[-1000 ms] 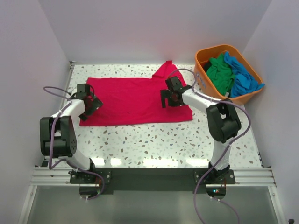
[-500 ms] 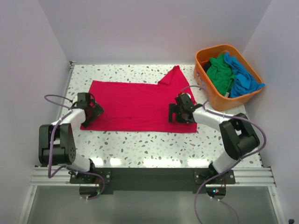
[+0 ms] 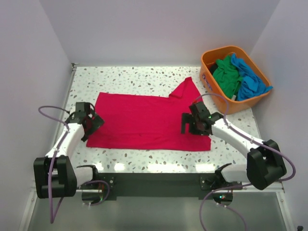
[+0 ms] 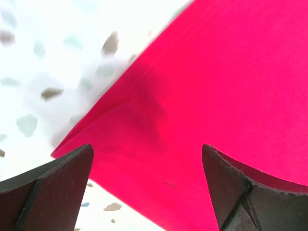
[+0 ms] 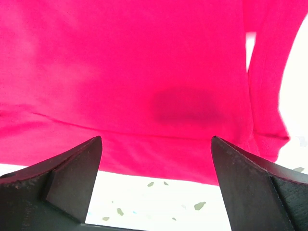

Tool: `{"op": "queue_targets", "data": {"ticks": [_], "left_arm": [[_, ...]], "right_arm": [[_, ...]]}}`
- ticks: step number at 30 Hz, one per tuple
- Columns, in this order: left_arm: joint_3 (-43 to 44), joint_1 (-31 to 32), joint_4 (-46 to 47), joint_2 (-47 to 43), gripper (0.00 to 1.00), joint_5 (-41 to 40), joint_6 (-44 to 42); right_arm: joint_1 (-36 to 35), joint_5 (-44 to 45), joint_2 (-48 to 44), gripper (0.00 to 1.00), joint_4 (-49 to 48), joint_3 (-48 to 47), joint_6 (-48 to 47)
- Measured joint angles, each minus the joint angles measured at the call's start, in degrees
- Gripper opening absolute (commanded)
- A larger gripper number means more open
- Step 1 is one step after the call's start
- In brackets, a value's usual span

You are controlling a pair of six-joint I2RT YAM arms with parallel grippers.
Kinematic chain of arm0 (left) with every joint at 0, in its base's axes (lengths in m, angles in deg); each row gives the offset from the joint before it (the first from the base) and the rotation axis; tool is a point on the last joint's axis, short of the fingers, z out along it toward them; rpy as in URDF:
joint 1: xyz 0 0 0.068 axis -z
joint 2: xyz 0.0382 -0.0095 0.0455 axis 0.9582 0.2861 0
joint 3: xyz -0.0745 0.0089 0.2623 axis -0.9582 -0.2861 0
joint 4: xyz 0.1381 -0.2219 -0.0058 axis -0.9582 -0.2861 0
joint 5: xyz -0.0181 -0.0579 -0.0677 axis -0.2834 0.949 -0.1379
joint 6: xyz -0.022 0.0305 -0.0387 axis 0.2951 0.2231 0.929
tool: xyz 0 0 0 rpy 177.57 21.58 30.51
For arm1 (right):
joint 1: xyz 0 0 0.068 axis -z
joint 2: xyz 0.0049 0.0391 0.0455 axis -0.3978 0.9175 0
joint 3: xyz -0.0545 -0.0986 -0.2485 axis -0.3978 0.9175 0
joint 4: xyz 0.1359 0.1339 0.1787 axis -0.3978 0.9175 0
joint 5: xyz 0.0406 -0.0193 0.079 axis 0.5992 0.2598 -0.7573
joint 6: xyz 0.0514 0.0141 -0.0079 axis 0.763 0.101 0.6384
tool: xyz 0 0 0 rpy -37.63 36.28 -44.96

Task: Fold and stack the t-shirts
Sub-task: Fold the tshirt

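Note:
My left gripper should next move outward, then go down and close on the t-shirt's far corner away from the basket, because that corner lies outward, flat and uncovered.
The crimson red t-shirt lies spread flat on the speckled table, one sleeve pointing toward the far right. My left gripper hovers open over the shirt's near left corner. In the left wrist view that gripper has only red cloth and table below it. My right gripper stands open above the shirt's near right edge. In the right wrist view this gripper straddles the hem of the red t-shirt, gripping nothing. The green t-shirt and the blue t-shirt lie crumpled together.
An orange plastic basket at the far right corner holds the green and blue shirts. White walls close in the table on three sides. Purple cables loop from both arms.
Both arms have drawn back toward the near edge. The red t-shirt has slid nearer and a little to the right with them. Both grippers stay open.

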Motion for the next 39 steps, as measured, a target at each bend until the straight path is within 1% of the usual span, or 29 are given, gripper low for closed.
{"op": "queue_targets", "data": {"ticks": [3, 6, 9, 12, 15, 18, 26, 28, 29, 33, 34, 36, 37, 39], "left_arm": [[8.28, -0.02, -0.63, 2.82, 1.00, -1.36, -0.31], [16.68, -0.04, 0.98, 8.37, 1.00, -1.92, -0.72], [24.72, -0.04, 1.75, 16.48, 1.00, -2.21, -1.33], [34.82, -0.04, 1.79, 27.74, 1.00, -2.51, -2.67], [43.87, -0.04, 2.19, 38.07, 1.00, -2.75, -4.63], [50.53, -0.02, 1.20, 45.38, 0.99, -3.45, -6.25], [71.04, 2.03, -2.47, 63.41, 0.83, -8.44, -9.86], [72.57, 3.41, -3.50, 65.59, 0.81, -9.92, -10.29], [72.57, 4.17, -4.28, 65.99, 0.79, -10.51, -10.27], [71.58, 6.29, -5.31, 66.01, 0.73, -12.96, -9.25], [71.17, 6.45, -5.18, 65.81, 0.69, -13.46, -8.94], [70.73, 6.49, -5.22, 65.57, 0.64, -14.16, -8.55], [70.69, 6.47, -5.27, 65.57, 0.56, -14.60, -8.33], [70.69, 6.45, -5.53, 65.57, 0.49, -15.26, -7.87]], "right_arm": [[0.04, 0.85, 0.61, 0.99, 1.70, -8.15, -0.98], [0.28, 2.21, 3.87, 0.99, 1.44, -18.60, -1.53], [0.76, 3.17, 9.97, 0.99, 0.37, -27.41, -2.03], [1.18, 4.09, 16.63, 0.99, 0.44, -32.92, -2.54], [1.33, 4.26, 21.94, 0.99, 0.07, -34.62, -2.93], [1.33, 5.07, 24.59, 0.99, 0.68, -34.62, -3.10], [1.53, 7.30, 25.57, 0.99, 0.66, -34.62, -4.44], [1.55, 8.04, 25.59, 0.99, 0.68, -34.62, -4.57], [1.55, 8.26, 25.59, 0.99, 0.68, -34.62, -4.59], [1.64, 9.38, 25.73, 0.99, 0.72, -34.62, -4.85], [1.66, 9.68, 25.81, 0.99, 0.76, -34.62, -4.98], [1.81, 10.05, 25.94, 0.99, 0.76, -34.62, -5.18], [1.86, 10.12, 25.99, 0.99, 0.76, -34.62, -5.29], [1.95, 10.64, 26.10, 0.99, 0.76, -34.67, -5.49]]}}
